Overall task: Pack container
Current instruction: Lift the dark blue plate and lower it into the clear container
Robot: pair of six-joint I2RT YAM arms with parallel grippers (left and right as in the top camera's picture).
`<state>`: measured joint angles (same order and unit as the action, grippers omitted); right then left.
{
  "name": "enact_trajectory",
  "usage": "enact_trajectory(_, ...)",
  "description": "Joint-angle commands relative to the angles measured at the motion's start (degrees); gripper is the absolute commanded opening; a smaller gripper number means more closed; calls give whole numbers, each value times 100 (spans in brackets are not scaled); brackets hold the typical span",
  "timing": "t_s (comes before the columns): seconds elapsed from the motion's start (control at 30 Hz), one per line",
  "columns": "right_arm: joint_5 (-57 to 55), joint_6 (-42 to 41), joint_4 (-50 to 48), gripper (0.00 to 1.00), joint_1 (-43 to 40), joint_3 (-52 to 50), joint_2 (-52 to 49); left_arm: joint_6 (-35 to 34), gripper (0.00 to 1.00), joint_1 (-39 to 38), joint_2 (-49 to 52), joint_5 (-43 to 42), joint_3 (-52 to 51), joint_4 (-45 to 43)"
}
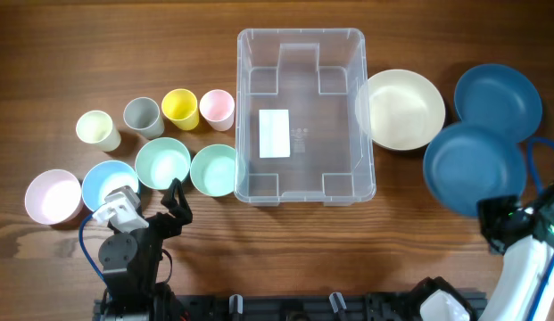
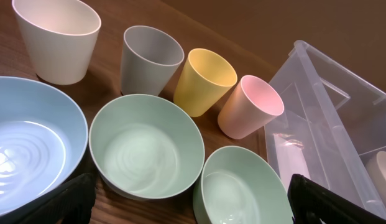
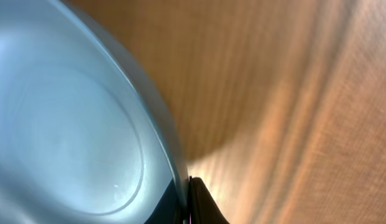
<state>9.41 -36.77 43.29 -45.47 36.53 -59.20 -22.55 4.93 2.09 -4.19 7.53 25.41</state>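
My right gripper will move its bowl outward and to the left in the overhead view, over the container's bottom (image 1: 302, 109), to release it there, because that space is empty.
The clear plastic container (image 1: 303, 111) sits empty at the table's middle, a white label on its bottom; its corner shows in the left wrist view (image 2: 329, 118). My right gripper (image 1: 501, 218) is shut on the rim of a dark blue bowl (image 1: 473, 168), which fills the left part of the right wrist view (image 3: 68, 124), with a finger (image 3: 196, 202) pinching its edge. My left gripper (image 1: 174, 207) is open and empty at the front left, just in front of two mint bowls (image 2: 146, 146) (image 2: 239, 186).
A cream bowl (image 1: 401, 109) and a second dark blue bowl (image 1: 497, 100) lie right of the container. At left are a pink bowl (image 1: 53, 196), a light blue bowl (image 1: 109, 183), and cream (image 1: 96, 130), grey (image 1: 143, 116), yellow (image 1: 180, 108) and pink (image 1: 217, 109) cups.
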Motion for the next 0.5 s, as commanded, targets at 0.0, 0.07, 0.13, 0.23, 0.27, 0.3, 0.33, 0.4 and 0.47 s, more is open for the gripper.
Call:
enact_trajectory(0.0,1246,175,238,4,144,914,809,136,100,-31,-24,15,-17,-24)
enact_trajectory(0.07,1502,417,511,4,636,1563,789,136,100,-31,-24,15,-17,-22)
enact_trajectory(0.13,1443,872,699,4,1394,2293,522,136,100,-31,-24,15,-17,-22)
enact_trajectory(0.23,1325,1287,955,4,3025,3674,-310,136,100,-31,-24,15,-17,-22)
enact_trajectory(0.27,1078,1294,1010,4,3552,4048,-616,136,100,-31,-24,15,-17,-22)
enact_trajectory(0.3,544,1462,1010,4,4301,4577,-1102,136,100,-31,-24,15,-17,-22)
enact_trajectory(0.33,57,1545,1016,5,4752,4909,-1467,136,100,-31,-24,15,-17,-22)
enact_trajectory(0.4,-717,1753,1014,4,5534,5591,-2406,136,100,-31,-24,15,-17,-22)
enact_trajectory(0.47,-1128,1829,981,4,5906,6006,-3274,136,100,-31,-24,15,-17,-22)
